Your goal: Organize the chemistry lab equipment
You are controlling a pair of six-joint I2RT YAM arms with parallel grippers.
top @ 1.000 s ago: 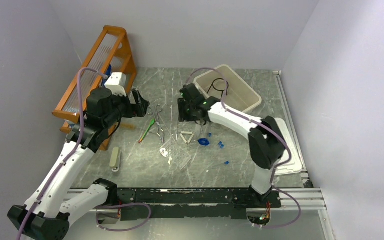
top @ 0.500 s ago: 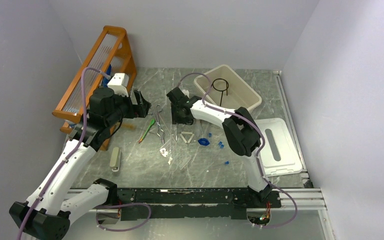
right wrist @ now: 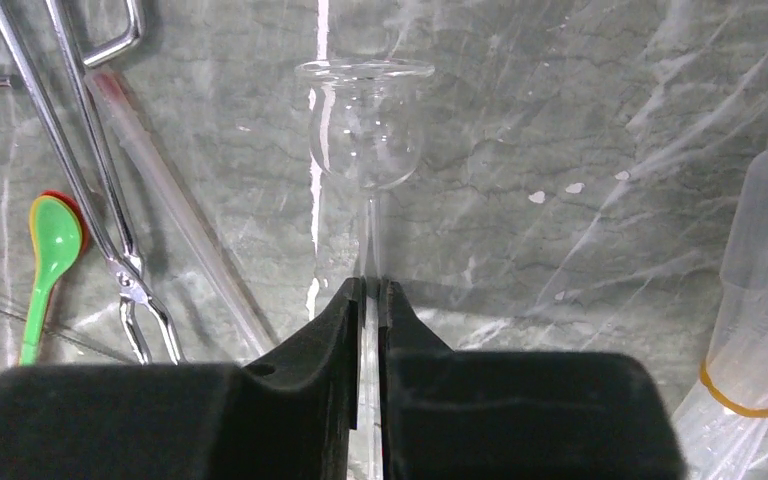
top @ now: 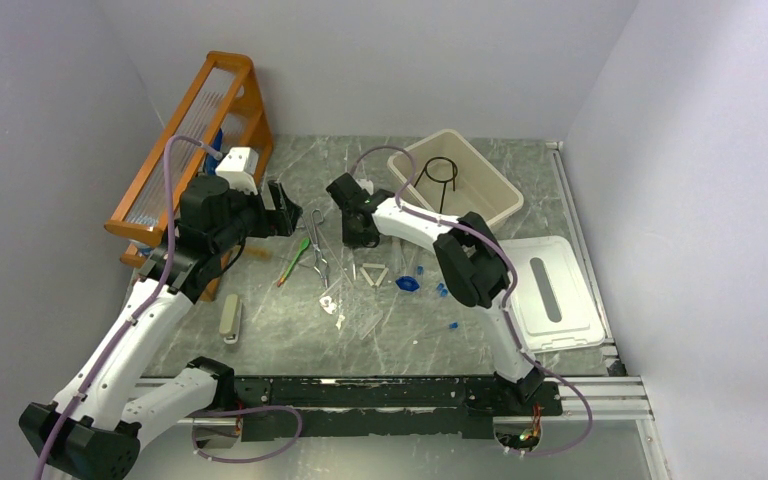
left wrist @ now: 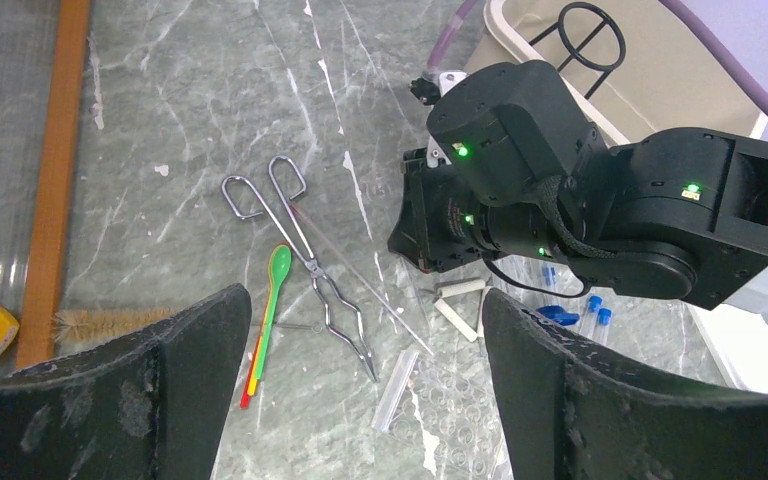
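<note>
I need to lift the tube with my right gripper and move it to the right in the top view over the walled beige bin's rim. Then I should lower it beside the ring and let it go.
In the right wrist view my right gripper [right wrist: 370,285] is shut on the thin stem of a clear glass funnel tube [right wrist: 365,135], whose bulb and flared mouth lie on the table just beyond the fingertips. From above, that gripper [top: 358,232] is low at the table's middle. Metal tongs [left wrist: 305,255], a green-handled spoon [left wrist: 272,300] and a white triangle [left wrist: 457,305] lie below my left gripper [left wrist: 360,300], which hovers open and empty. Blue-capped tubes [top: 441,290] lie right of the triangle. The black wire ring [top: 440,170] stands in the beige bin [top: 490,185].
The orange wooden rack [top: 200,130] runs along the left wall, with a brush [left wrist: 100,322] at its foot. A clear well plate [top: 365,315] lies near the front. A white lid [top: 555,295] sits at the right, a grey block [top: 230,318] at the front left.
My right gripper has swung left from beside the bin to the table's middle and closed on the glass stem. The left arm has barely moved.
</note>
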